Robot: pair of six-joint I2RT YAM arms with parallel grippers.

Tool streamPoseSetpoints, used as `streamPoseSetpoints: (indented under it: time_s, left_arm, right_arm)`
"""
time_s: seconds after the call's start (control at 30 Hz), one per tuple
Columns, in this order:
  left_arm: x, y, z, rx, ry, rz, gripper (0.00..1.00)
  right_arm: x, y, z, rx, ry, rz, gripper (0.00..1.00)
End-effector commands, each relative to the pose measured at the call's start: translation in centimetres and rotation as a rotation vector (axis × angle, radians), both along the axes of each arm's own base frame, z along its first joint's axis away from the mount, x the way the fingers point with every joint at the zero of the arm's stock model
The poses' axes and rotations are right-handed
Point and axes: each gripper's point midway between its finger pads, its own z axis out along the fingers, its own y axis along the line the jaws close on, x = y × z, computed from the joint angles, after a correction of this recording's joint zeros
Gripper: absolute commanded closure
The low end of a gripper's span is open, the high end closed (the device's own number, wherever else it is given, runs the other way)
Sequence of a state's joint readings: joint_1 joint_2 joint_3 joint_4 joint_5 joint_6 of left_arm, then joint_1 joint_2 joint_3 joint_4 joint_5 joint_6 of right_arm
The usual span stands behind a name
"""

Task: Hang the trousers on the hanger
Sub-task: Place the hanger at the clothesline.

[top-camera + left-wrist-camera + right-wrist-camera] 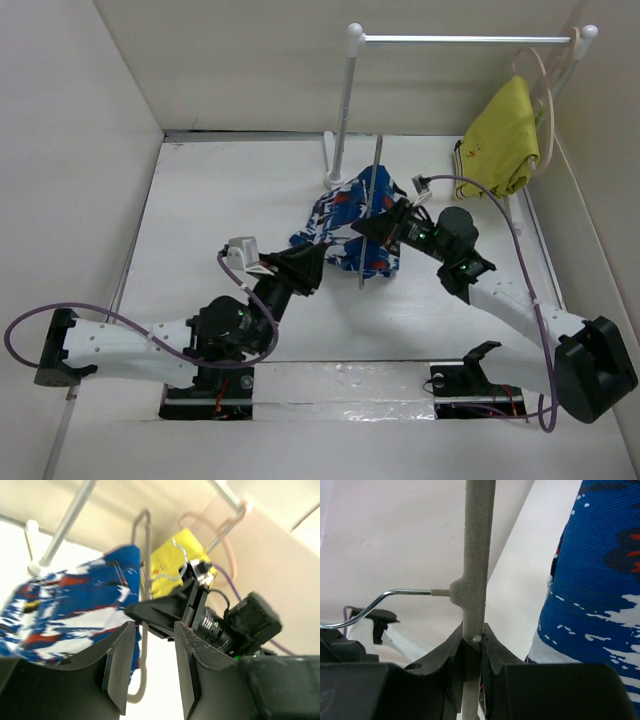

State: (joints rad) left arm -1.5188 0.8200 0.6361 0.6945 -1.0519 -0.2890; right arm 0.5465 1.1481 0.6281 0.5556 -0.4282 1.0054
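I should next use my right gripper to carry the hanger's hook up and outward onto the rail bar's empty part (pixel 462 41) and let go there, since the trousers (pixel 345 222) already hang over the hanger.
The blue-and-white print trousers (pixel 345 222) hang bunched over the thin grey hanger (pixel 370 215), which stands nearly upright in mid-table. They also show in the left wrist view (pixel 70 612) and at the right of the right wrist view (pixel 600 590). My right gripper (pixel 372 228) is shut on the hanger's grey bar (pixel 479 555), just below the metal hook's neck. My left gripper (pixel 318 258) is open and empty. It sits just left of the trousers, with the hanger's lower corner (pixel 142 675) showing between its fingers (pixel 120 665) and apart from them.
A white rail stand (pixel 345 100) rises at the back with a bar to the right wall. A plain yellow garment (pixel 505 135) on a pale beige hanger (pixel 548 95) hangs from the bar's right end. White walls enclose the table.
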Motion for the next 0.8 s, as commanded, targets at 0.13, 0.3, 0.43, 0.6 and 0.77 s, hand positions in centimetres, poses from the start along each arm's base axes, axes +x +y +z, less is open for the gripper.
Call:
streamPoseSetpoints:
  time_s: [0.13,0.3,0.43,0.6,0.77]
  left_arm:
    - [0.3,3.9,2.0,-0.082,-0.029,0.058,0.65]
    - [0.2,3.3,0.4,-0.048,-0.002,0.041,0.64]
    - [0.2,3.0,-0.4,-0.034,0.019,0.028,0.63]
    - [-0.1,2.7,-1.8,-0.033,0.050,0.002,0.62]
    - [-0.3,3.1,-2.4,-0.051,0.078,-0.014,0.62]
  right_arm:
    - [2.3,-5.1,11.5,0.114,-0.275,-0.053,1.00]
    - [7.5,-8.4,16.6,0.167,-0.338,-0.145,1.00]
    - [10.4,-9.0,19.0,0.184,-0.343,-0.213,1.00]
    - [14.2,-10.1,23.5,0.228,-0.385,-0.284,1.00]
    - [18.5,-12.0,24.0,0.266,-0.354,-0.323,1.00]
